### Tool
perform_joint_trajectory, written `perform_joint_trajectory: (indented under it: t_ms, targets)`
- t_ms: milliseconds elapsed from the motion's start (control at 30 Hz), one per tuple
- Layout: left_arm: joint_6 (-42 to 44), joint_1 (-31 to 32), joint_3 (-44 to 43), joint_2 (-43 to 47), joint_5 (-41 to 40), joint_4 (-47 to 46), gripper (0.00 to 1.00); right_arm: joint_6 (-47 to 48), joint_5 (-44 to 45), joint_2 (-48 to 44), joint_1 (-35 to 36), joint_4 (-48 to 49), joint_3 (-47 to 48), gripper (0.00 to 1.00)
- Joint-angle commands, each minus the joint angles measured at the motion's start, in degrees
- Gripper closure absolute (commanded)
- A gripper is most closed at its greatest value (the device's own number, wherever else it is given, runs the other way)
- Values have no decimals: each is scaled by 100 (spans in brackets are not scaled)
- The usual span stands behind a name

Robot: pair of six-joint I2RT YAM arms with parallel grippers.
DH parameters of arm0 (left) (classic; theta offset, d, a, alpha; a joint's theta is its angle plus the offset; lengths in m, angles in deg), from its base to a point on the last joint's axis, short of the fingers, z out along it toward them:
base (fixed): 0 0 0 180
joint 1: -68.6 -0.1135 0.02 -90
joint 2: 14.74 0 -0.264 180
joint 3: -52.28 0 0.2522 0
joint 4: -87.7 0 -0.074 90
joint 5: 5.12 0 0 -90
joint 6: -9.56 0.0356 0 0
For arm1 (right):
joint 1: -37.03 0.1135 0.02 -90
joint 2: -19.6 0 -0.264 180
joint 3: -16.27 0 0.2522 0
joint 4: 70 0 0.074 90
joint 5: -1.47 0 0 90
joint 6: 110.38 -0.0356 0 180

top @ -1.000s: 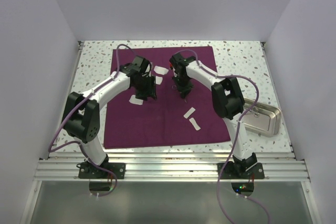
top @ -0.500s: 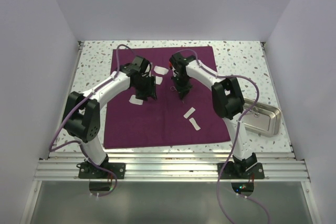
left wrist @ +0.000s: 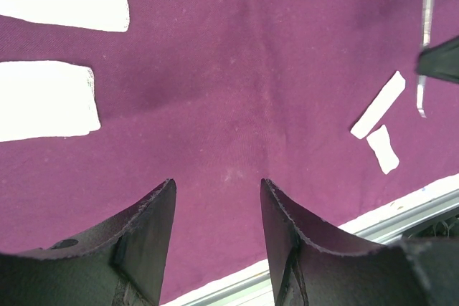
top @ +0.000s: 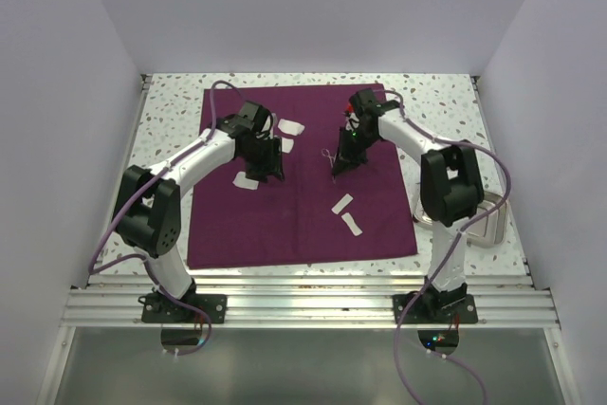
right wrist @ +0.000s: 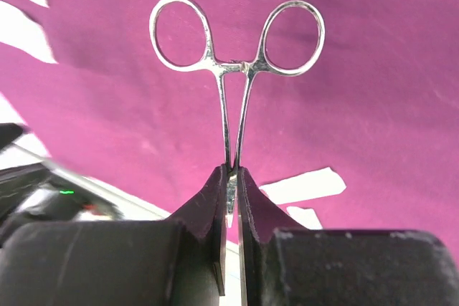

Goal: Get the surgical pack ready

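Next, my right gripper needs to move back and across, over the steel tray point(top: 495, 223), to release the instrument, since the tray lies to my gripper's right in the top view.
The plum-purple cloth point(top: 285, 225) lies spread flat on the table. My right gripper point(top: 341, 160) is shut on a silvery scissor-like instrument point(top: 330, 158) and holds it over the cloth's middle; in the right wrist view my gripper point(right wrist: 232, 173) pinches its blades, with the ring handles point(right wrist: 237, 41) pointing away. My left gripper point(top: 270, 168) is open and empty over the cloth point(left wrist: 237, 69). White gauze pads lie on the cloth point(top: 291, 127), point(top: 248, 182), point(top: 342, 203). The steel tray point(top: 495, 223) sits off the cloth at the right, mostly hidden by my right arm.
The speckled table point(top: 171, 111) is enclosed by white walls on three sides. A metal rail point(top: 303, 305) runs along the near edge. In the left wrist view two gauze pads point(left wrist: 43, 98) lie close ahead on the left and two small ones point(left wrist: 379, 104) on the right.
My right arm has swung to the right, its elbow now over the tray, with the instrument still in the gripper. The left arm has not moved.
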Motion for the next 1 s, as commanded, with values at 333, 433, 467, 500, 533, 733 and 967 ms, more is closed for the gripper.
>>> perform_joint_trajectory:
  t_ms: [333,433,467,500,533,733,967]
  targets:
    - [412,-49,127,152,-4,-385,46,-2840,303,-3269,-2066,595,-2380,100]
    - [526,-49,294,301,22,-525,46,-3420,901,-4225,-2909,-229,-3030,100]
    - [552,-49,364,363,40,-561,46,-3578,1032,-4438,-3138,-371,-3216,100]
    - [570,-49,391,381,66,-596,46,-3840,1086,-4684,-3575,-442,-3418,100]
    - [596,-49,391,398,84,-631,45,-3930,1156,-4991,-3788,-530,-3733,100]
    - [886,-49,93,319,286,-465,45,-4054,1349,-4819,-4766,-303,-4291,100]
    - [887,-49,119,328,147,-412,45,-4089,2071,-3765,-4863,-127,-3754,100]
